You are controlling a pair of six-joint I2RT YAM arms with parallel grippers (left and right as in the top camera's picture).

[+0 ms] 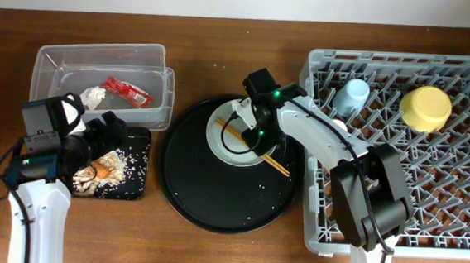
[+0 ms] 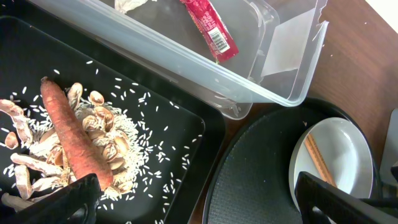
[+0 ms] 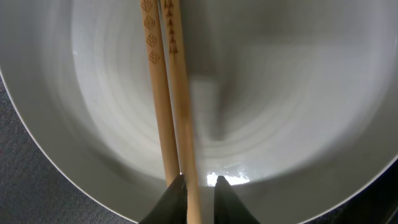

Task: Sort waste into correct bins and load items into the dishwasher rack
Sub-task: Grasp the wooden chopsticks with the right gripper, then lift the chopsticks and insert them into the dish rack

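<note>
The rack's free gap between cup (image 1: 352, 98) and bowl lies to the right of my right gripper in the overhead view, so I will lift across and release the chopstick.
The wooden chopsticks (image 1: 255, 147) (image 3: 168, 93) lie across the pale grey plate (image 1: 226, 143) (image 3: 280, 93). My right gripper (image 1: 256, 126) (image 3: 199, 183) is down on the plate, shut on them, with one stick running between its fingertips. My left gripper (image 1: 106, 131) (image 2: 199, 199) hangs wide open and empty over the black rectangular tray (image 1: 137, 162) (image 2: 180, 143). That tray holds the carrot (image 2: 71, 140), beige scraps and rice. The clear tub (image 1: 58, 57) (image 2: 273, 93) contains the red wrapper (image 1: 130, 93) (image 2: 211, 28) and white tissue (image 1: 94, 96). In the dishwasher rack (image 1: 462, 205) sit a light blue cup (image 1: 352, 98) and a yellow bowl (image 1: 426, 107).
The plate rests on a large round black tray (image 1: 222, 201) (image 2: 255, 180) between the bins and the rack. The right arm reaches from the front across the rack's left side. A few rice grains are scattered on the round tray.
</note>
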